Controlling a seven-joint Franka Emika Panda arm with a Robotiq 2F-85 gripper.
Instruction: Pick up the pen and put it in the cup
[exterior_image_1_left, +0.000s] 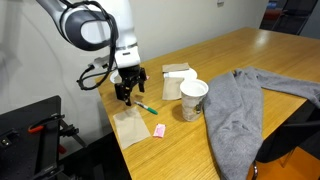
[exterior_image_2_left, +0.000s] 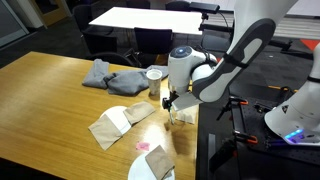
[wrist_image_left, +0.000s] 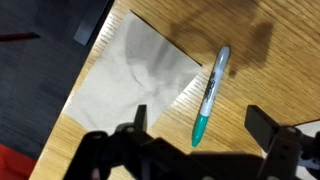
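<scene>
The pen lies at a slant, so my gripper needs to move down and outward onto the pen's green end (wrist_image_left: 202, 122) next, turning slightly so that its fingers go on both sides of it.
The green pen (wrist_image_left: 211, 92) with a whitish end lies flat on the wooden table (exterior_image_1_left: 240, 55), next to a brown paper napkin (wrist_image_left: 135, 70). It also shows in an exterior view (exterior_image_1_left: 146, 106). My gripper (wrist_image_left: 199, 122) is open and empty, hovering just above the pen, with its green tip between the two fingers. The gripper shows in both exterior views (exterior_image_1_left: 128, 93) (exterior_image_2_left: 170, 104). The white paper cup (exterior_image_1_left: 193, 98) stands upright beyond the pen, apart from the gripper, and it shows in an exterior view (exterior_image_2_left: 154, 80) behind the arm.
A grey cloth (exterior_image_1_left: 240, 110) lies beside the cup. A small pink packet (exterior_image_1_left: 160, 130) sits near the table's front edge. A shallow white bowl (exterior_image_1_left: 186, 73) and another napkin (exterior_image_1_left: 175, 84) lie behind the cup. The table edge (wrist_image_left: 85, 95) is close.
</scene>
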